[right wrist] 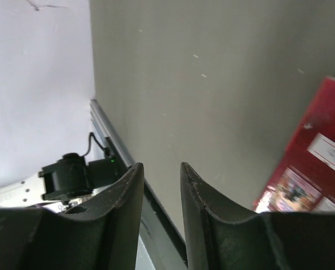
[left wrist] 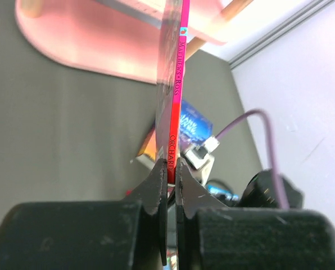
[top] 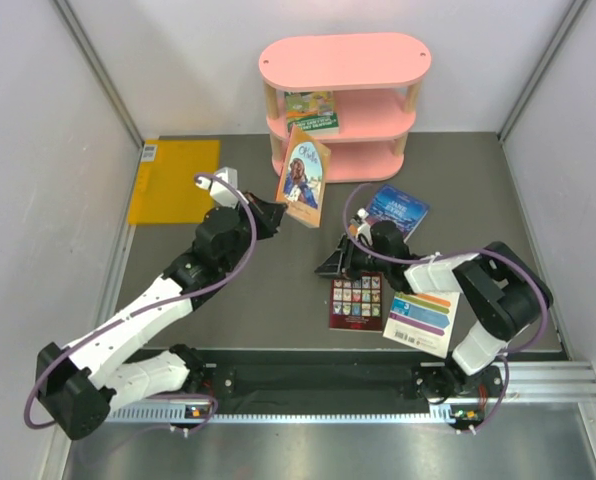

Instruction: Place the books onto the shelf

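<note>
My left gripper moves outward into the pink shelf (top: 344,60) next and releases the orange cartoon book onto the green book (top: 313,111), since that lies outward of my gripper.
My left gripper (top: 279,212) is shut on the lower edge of the orange cartoon book (top: 304,176), holding it upright in the air just in front of the pink shelf (top: 344,60). In the left wrist view the fingers (left wrist: 158,183) pinch its red spine (left wrist: 176,95). A green book (top: 313,111) lies on the shelf's middle tier. The dark red book (top: 357,301), the blue book (top: 397,211) and the white striped book (top: 423,320) lie flat on the floor. My right gripper (top: 326,266) hovers open and empty, left of the dark red book (right wrist: 313,163).
A flat yellow-orange rectangle (top: 173,180) lies at the far left by the white wall. White walls close in both sides. A black rail (top: 318,380) runs along the near edge between the arm bases.
</note>
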Available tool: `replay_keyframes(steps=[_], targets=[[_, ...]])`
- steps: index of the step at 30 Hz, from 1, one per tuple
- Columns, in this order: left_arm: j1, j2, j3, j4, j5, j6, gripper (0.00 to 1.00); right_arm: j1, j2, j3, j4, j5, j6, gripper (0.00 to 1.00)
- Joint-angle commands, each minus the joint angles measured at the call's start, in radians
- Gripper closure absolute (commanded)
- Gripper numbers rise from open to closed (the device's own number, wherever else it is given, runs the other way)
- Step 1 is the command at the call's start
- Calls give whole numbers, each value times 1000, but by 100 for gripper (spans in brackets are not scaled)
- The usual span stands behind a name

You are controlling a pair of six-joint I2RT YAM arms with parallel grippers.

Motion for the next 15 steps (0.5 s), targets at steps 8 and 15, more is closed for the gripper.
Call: replay_keyframes(steps=[8, 15], targets=[[196, 178, 57, 444, 258, -241, 100, 14, -9, -59, -6, 70, -77, 68], [316, 354, 111, 654, 456, -425, 100, 20, 7, -58, -5, 74, -82, 68]])
